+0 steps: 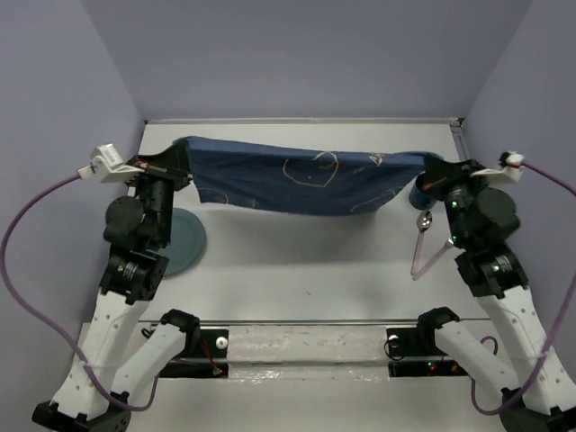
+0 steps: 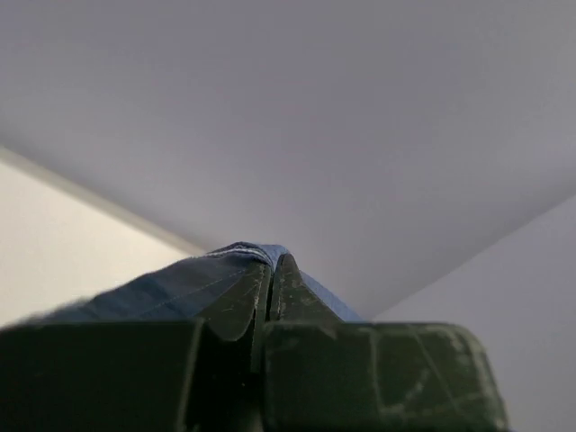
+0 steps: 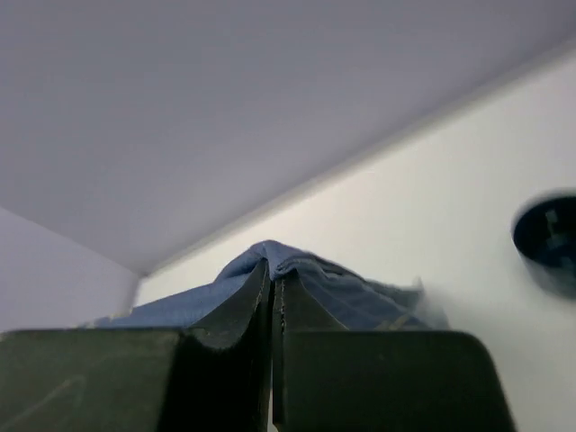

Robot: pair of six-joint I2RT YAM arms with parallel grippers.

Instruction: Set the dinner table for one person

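Note:
I should next move my left gripper down and back to the bare table (image 1: 217,254) beside the plate and let go of the mat's corner, since the mat (image 1: 301,180) is still hanging in the air.
A dark blue cloth mat (image 1: 301,180) with beige line drawings hangs stretched in the air over the far part of the white dinner table (image 1: 306,270). My left gripper (image 1: 184,162) is shut on its left corner, and the cloth folds over the closed tips in the left wrist view (image 2: 243,256). My right gripper (image 1: 427,171) is shut on its right corner, with the cloth pinched between the tips in the right wrist view (image 3: 279,256). The mat sags in the middle.
A grey-green plate (image 1: 184,241) lies on the table by the left arm. A dark blue cup (image 1: 419,193) stands under the mat's right end; it also shows in the right wrist view (image 3: 549,238). A spoon (image 1: 424,221) and a pink utensil (image 1: 428,261) lie near the right arm.

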